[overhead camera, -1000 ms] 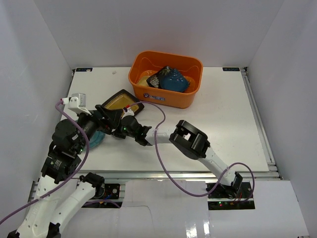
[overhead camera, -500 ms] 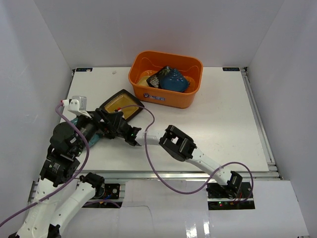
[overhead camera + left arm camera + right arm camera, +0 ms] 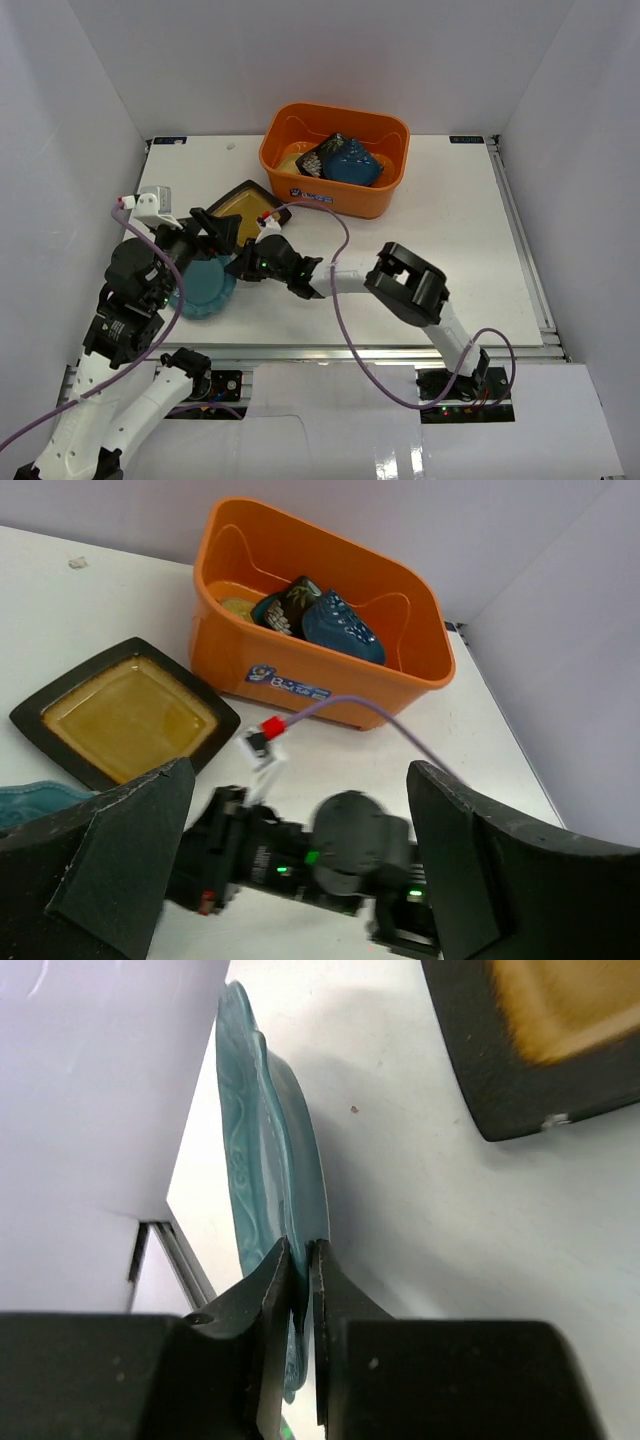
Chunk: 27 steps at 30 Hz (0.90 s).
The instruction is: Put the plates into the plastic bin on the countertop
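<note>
My right gripper needs to lift up and outward next, then lower the teal plate (image 3: 205,288) onto the dark blue plate (image 3: 352,163) and let go of it, because the bin stands outward of my gripper.
My right gripper (image 3: 240,270) (image 3: 300,1250) is shut on the rim of the teal scalloped round plate (image 3: 205,288) (image 3: 265,1130) at the near left of the countertop (image 3: 450,230). The black-rimmed amber square plate (image 3: 243,205) (image 3: 128,715) lies flat just beyond it. My left gripper (image 3: 212,230) (image 3: 300,770) hangs wide open above the right wrist (image 3: 350,845), holding nothing. The orange plastic bin (image 3: 335,203) (image 3: 300,675) stands at the back. It holds a black floral plate (image 3: 322,157), a dark blue plate (image 3: 352,163) and a yellow plate (image 3: 294,155).
The right arm's purple cable (image 3: 335,240) loops over the countertop between the amber plate and the bin. A metal rail (image 3: 520,240) runs along the right edge. White walls enclose the left, back and right sides.
The right gripper has closed on the teal plate's rim. The right arm has drawn back to the right, and more of the plate now shows from under the left arm.
</note>
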{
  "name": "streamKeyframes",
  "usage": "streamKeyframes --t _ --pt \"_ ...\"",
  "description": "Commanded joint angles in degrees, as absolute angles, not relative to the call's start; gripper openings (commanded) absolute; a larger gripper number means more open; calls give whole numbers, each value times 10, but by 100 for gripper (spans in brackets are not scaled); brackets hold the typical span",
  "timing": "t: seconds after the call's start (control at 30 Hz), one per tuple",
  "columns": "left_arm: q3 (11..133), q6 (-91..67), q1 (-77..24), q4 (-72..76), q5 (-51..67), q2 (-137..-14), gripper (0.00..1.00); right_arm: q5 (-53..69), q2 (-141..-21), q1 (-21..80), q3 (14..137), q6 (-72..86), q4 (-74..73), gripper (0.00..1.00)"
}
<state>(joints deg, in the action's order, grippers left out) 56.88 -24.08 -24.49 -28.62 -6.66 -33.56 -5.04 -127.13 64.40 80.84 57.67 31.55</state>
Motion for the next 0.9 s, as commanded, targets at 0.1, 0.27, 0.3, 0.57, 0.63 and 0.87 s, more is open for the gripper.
streamKeyframes --t 0.1,0.27,0.3,0.57,0.63,0.87 --pt "571 -297 -244 -273 -134 -348 98 -70 -993 548 714 426 398 8" --pt "539 -342 -243 -234 -164 -352 98 -1 -918 410 709 420 347 8" --pt "534 -346 -244 -222 -168 -355 97 21 -909 388 714 426 345 8" --pt "433 -422 -243 -157 -192 -453 97 126 -1008 200 841 507 272 8" --pt "415 -447 -237 -144 -192 -468 96 139 -1036 181 868 506 258 8" --pt "368 -498 -186 -101 -160 -532 95 147 -1125 154 934 502 224 8"
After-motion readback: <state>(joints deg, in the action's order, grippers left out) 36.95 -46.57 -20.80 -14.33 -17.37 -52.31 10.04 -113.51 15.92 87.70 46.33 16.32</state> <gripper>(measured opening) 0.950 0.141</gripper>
